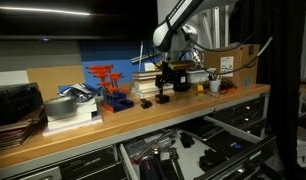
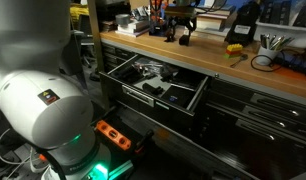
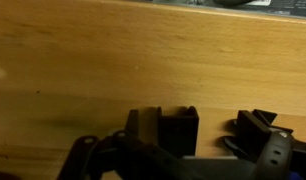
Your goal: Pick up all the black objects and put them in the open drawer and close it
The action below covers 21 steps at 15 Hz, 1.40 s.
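My gripper moves down next, with its fingers on either side of the small black block [image 3: 178, 132].
A small matte black block [image 3: 178, 130] stands on the wooden bench top, just ahead of my gripper [image 3: 188, 162]. The gripper shows only as blurred dark fingers spread along the bottom edge. A second black block [image 3: 258, 130] lies to its right. In both exterior views my gripper [image 1: 165, 84] [image 2: 179, 22] hangs low over the two blocks [image 1: 163, 98] [image 2: 183, 38] and holds nothing. The open drawer [image 1: 208, 128] [image 2: 198, 98] sticks out below the bench with dark items inside.
A red-and-blue rack [image 1: 117, 101] and a stack of books [image 1: 143, 84] stand left of the gripper. Boxes and a cup [image 1: 215, 86] stand to its right. A small stack of yellow, red and green toy bricks and cables lie further along the bench. The robot base [image 2: 43, 110] fills the foreground.
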Available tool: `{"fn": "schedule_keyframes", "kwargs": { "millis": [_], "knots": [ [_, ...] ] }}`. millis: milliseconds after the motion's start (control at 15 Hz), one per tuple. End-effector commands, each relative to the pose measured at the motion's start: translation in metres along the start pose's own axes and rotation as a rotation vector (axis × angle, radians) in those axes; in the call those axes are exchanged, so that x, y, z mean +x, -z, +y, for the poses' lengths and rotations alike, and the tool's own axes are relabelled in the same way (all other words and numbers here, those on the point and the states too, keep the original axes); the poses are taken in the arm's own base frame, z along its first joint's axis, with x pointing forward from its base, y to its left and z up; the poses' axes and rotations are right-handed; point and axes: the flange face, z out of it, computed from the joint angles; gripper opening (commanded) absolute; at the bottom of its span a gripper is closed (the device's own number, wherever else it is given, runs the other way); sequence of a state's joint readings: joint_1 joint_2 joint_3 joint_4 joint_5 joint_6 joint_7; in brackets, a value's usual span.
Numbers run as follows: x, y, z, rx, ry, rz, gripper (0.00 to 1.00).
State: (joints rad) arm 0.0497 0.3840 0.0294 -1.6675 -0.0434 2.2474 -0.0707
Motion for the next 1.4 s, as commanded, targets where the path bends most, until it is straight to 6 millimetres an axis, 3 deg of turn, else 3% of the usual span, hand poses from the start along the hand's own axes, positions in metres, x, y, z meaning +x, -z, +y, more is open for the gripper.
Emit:
{"fn": "schedule_keyframes", "kwargs": {
  "millis": [0,400,867,933,1067,1333],
  "knots": [
    [0.032,-0.014,0.016,0.037,0.073,0.030,1.00],
    [0.055,-0.041,0.033,0.059,0.122,0.042,1.00],
    [0.062,-0.061,0.028,0.069,0.128,-0.018,1.00],
    [0.063,-0.061,0.027,0.069,0.127,-0.024,0.75],
    [0.062,-0.062,0.024,0.067,0.126,-0.039,0.68],
    [0.055,-0.058,0.021,0.061,0.118,-0.090,0.34]
  ]
}}
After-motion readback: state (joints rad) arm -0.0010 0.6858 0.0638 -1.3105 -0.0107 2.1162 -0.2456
